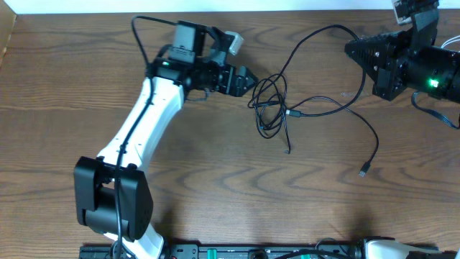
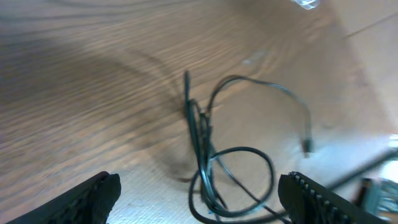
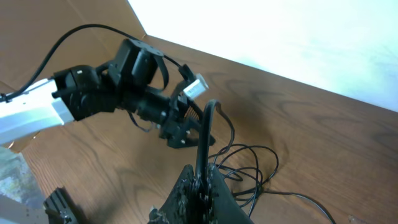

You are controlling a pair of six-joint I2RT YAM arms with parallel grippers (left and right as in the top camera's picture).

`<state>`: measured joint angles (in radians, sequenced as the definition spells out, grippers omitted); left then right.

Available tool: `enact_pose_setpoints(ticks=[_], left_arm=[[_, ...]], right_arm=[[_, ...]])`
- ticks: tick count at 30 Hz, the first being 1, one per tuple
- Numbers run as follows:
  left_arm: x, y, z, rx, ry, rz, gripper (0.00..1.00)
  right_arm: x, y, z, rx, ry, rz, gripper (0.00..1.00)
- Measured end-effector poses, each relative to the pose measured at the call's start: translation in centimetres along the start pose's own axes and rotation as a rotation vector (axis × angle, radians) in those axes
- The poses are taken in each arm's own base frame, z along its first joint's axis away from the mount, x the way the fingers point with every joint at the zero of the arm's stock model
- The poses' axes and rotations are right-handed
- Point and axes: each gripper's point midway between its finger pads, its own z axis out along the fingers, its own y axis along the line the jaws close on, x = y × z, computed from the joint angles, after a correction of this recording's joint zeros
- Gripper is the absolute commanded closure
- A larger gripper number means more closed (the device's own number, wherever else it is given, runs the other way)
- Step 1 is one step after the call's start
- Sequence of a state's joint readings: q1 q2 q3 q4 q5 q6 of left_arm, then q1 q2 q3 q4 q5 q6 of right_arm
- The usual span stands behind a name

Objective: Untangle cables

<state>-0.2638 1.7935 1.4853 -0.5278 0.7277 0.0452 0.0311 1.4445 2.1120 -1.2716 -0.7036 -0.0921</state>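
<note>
The black cable's plug is already outside the loops, so my right gripper will move outward over the bare tabletop toward the white wall next and release the cable.
Thin black cables lie in a tangle of loops [image 1: 269, 108] on the wooden table, right of centre. One loose end with a small plug [image 1: 364, 171] trails to the right, and another end [image 1: 289, 150] points toward the front. My left gripper [image 1: 250, 80] is open, low over the table, just left of the tangle. In the left wrist view the loops [image 2: 214, 168] lie between its spread fingers [image 2: 200, 190]. My right gripper [image 1: 350, 49] is shut on a black cable [image 3: 204, 134] that arcs from the tangle to its jaws [image 3: 202, 180].
The table's far edge [image 1: 302, 10] meets a white wall. A cardboard box edge [image 1: 6, 36] stands at the far left corner. The left arm's base [image 1: 115, 198] and a black rail [image 1: 251, 252] sit along the front edge.
</note>
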Motion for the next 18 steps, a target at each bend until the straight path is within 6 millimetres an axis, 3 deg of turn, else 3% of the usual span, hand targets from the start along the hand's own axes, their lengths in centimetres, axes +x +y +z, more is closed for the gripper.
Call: enact_pose_setpoints(ticks=[7, 12, 18], left_arm=[[1.0, -2.3, -1.3, 0.203, 0.024, 0.017, 0.13], [2.2, -4.3, -0.4, 0.266, 0.056, 0.097, 0.13], [3.9, -4.7, 1.5, 0.261, 0.08, 0.153, 0.14]], right_arm=[[0.2, -0.6, 0.7, -0.001, 0.015, 0.013, 0.99], [0.2, -0.6, 0.8, -0.002, 0.02, 0.017, 0.99], [0.2, -0.6, 0.8, -0.002, 0.02, 0.017, 0.99]])
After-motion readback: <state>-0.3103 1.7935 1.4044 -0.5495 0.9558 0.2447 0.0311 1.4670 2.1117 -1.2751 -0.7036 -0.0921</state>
